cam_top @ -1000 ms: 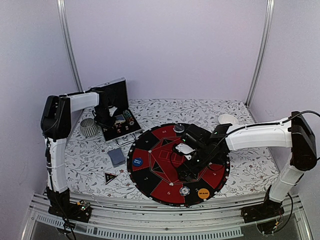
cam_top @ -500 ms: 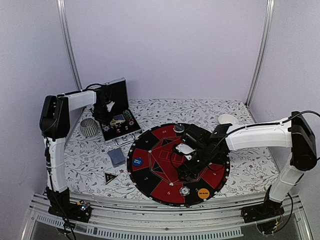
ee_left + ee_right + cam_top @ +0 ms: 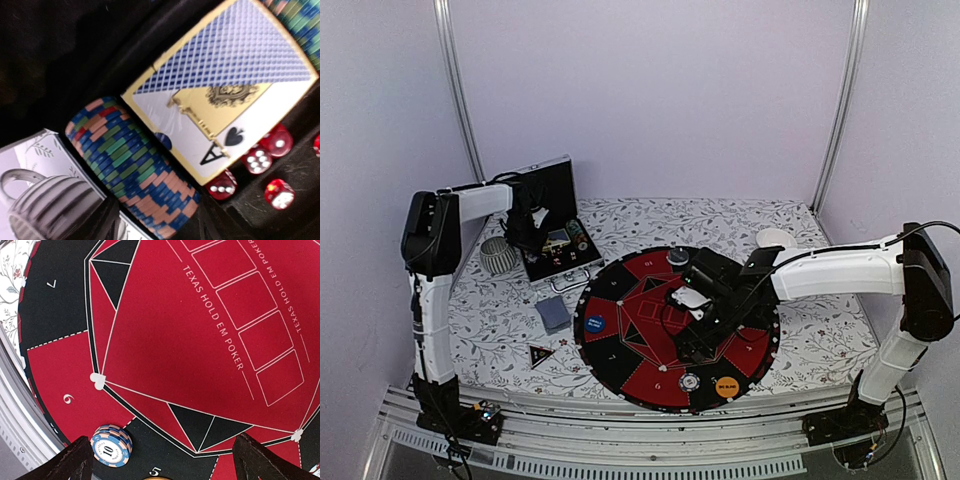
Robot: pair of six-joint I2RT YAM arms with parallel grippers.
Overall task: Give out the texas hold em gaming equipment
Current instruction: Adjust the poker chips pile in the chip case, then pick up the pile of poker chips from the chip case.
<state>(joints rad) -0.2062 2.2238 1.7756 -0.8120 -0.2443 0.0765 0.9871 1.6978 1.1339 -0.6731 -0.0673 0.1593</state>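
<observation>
The left gripper eases down onto the near end of the striped chip row next and closes, since its open fingers already stand either side of those chips.
My left gripper (image 3: pixel 533 238) hangs inside the open black case (image 3: pixel 582 262) at the back left. In the left wrist view its dark fingers (image 3: pixel 102 220) stand apart on either side of the near end of a row of blue, green and orange striped poker chips (image 3: pixel 127 165), beside a boxed card deck (image 3: pixel 225 85). My right gripper (image 3: pixel 694 338) hovers open over the round mat (image 3: pixel 620 360). In the right wrist view a small chip stack (image 3: pixel 111 445) lies by its left finger (image 3: pixel 75 462). The blue button (image 3: pixel 595 323), orange button (image 3: pixel 726 384), grey-blue cards (image 3: pixel 554 314) and black triangle (image 3: pixel 540 353) lie loose.
Red dice (image 3: pixel 257 161) sit in the case next to the deck. A ribbed silver cup (image 3: pixel 498 256) stands left of the case. A white round object (image 3: pixel 775 238) lies at the back right. Another chip (image 3: pixel 677 257) rests on the mat's far rim.
My left gripper has shifted slightly up and back over the case, and its jaws have widened. The right arm has not moved.
</observation>
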